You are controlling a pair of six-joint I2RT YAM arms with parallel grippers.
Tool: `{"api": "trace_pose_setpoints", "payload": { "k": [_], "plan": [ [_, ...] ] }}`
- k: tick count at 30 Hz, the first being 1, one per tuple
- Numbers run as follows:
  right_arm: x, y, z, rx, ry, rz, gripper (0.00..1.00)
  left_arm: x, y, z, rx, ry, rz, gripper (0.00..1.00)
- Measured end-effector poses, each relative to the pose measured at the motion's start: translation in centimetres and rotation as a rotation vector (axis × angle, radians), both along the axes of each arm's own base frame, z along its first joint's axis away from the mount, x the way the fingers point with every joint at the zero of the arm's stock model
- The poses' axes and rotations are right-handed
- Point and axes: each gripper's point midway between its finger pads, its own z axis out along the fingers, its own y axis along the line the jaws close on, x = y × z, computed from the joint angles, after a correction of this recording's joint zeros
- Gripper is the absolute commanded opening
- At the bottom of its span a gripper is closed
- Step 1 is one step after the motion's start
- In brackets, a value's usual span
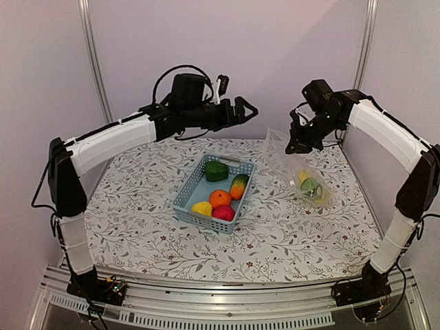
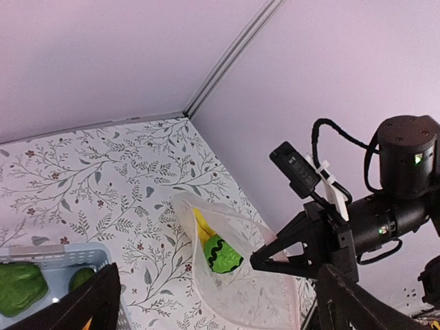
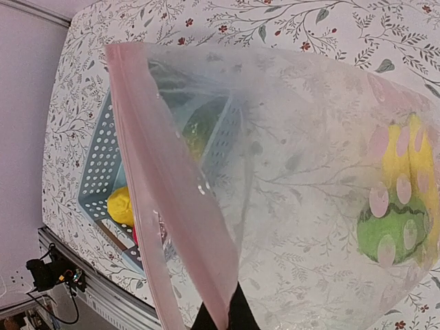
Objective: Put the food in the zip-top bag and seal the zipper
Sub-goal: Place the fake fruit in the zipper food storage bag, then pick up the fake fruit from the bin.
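The left gripper moves down and back next, tilting its fingers down onto the orange (image 1: 220,198), which lies below and back from it, still outside the bag (image 1: 292,161).
The clear zip-top bag (image 1: 292,161) lies at the right, its mouth lifted. My right gripper (image 1: 295,143) is shut on the pinkish zipper strip (image 3: 165,206); its dark fingertips (image 3: 237,317) pinch that strip. The left wrist view shows the bag's mouth (image 2: 234,289) gaping open. Inside the bag are a yellow banana (image 1: 302,177) and a green striped melon (image 1: 311,187). The blue-grey basket (image 1: 184,196) holds a green pepper (image 1: 216,170), mango (image 1: 238,185), orange (image 1: 220,198), red apple (image 1: 223,212) and a yellow fruit (image 1: 202,208). My left gripper (image 1: 249,111) is open and empty, high above the basket's far end.
The flowered tablecloth (image 1: 137,206) covers the table. Pale walls with metal posts (image 1: 93,62) close off the back and sides. The right arm's wrist (image 2: 405,185) hangs to the right of the bag in the left wrist view.
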Motion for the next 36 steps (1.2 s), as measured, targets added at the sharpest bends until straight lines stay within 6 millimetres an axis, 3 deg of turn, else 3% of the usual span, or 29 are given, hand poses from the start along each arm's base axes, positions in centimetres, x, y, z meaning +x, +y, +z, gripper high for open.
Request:
{"api": "trace_pose_setpoints", "payload": {
  "k": [3, 5, 8, 10, 15, 19, 28, 33, 36],
  "plan": [
    [0.4, -0.5, 0.1, 0.005, -0.003, -0.015, 0.00, 0.6, 3.7, 2.5, -0.012, -0.027, 0.052, 0.93],
    [0.8, -1.0, 0.1, 0.004, -0.006, -0.027, 0.00, 0.9, 5.6, 2.4, 0.024, -0.042, 0.090, 0.91],
    [1.2, -1.7, 0.1, 0.000, -0.013, -0.039, 0.00, 0.3, 7.8, -0.7, 0.143, -0.029, 0.119, 0.91],
    [1.4, -1.9, 0.1, -0.004, -0.018, -0.039, 0.00, -1.0, 8.7, -4.1, 0.245, 0.006, 0.104, 0.94],
    [1.5, -2.0, 0.1, -0.001, -0.037, -0.032, 0.00, -3.7, 10.0, -8.6, 0.360, 0.066, 0.049, 0.97],
    [1.2, -1.9, -0.6, 0.008, -0.033, -0.027, 0.00, -5.1, 11.0, -8.9, 0.401, 0.080, 0.035, 0.95],
    [1.2, -1.4, -1.2, 0.031, -0.025, -0.012, 0.00, -6.5, 11.8, -10.9, 0.464, 0.162, 0.009, 0.90],
    [1.1, -1.3, -1.2, 0.033, -0.030, 0.001, 0.00, -6.2, 11.4, -13.9, 0.522, 0.253, -0.001, 0.89],
    [1.1, -1.3, -1.2, 0.032, -0.030, 0.009, 0.00, -6.2, 11.5, -16.7, 0.572, 0.323, 0.006, 0.89]
  ]
}}
